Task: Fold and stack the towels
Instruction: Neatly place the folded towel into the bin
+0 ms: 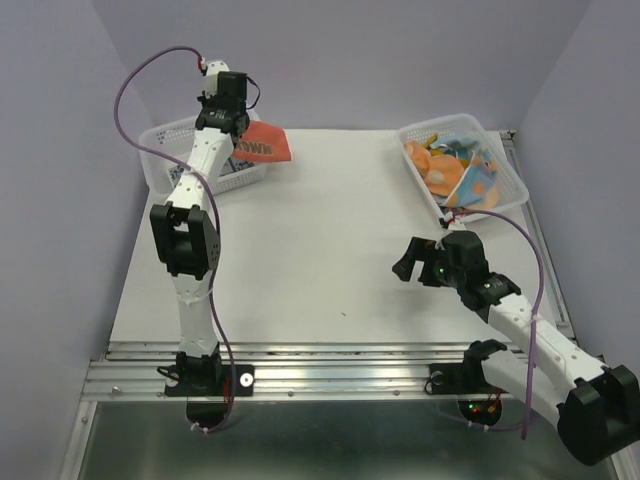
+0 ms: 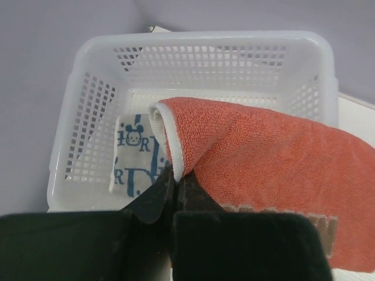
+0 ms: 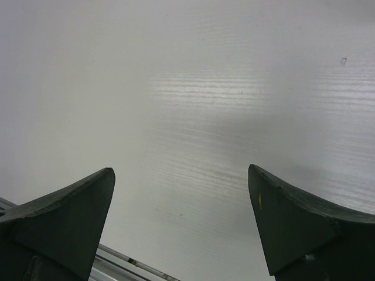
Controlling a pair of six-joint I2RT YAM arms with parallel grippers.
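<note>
The left gripper will next go down to the left in the top view, bring the overhanging orange-red towel inside and then release it, since the patterned towel lies below it that way.
My left gripper [image 2: 174,178] is shut on the white-edged fold of an orange-red towel [image 2: 263,164] and holds it above the left white basket [image 2: 76,70]. In the top view the towel [image 1: 268,142] hangs at that basket's right rim, below the gripper [image 1: 240,128]. A folded blue-white patterned towel [image 2: 136,153] lies flat on the basket floor. My right gripper [image 1: 405,268] is open and empty, low over the bare table; its fingers [image 3: 64,216] frame only white surface. Several loose towels [image 1: 455,165], orange, yellow and light blue, lie piled in the right basket [image 1: 505,190].
The white table [image 1: 320,240] runs between the two baskets. A metal rail [image 1: 330,365] lines its near edge, also showing at the bottom of the right wrist view [image 3: 129,266]. Purple walls close in the left and back sides.
</note>
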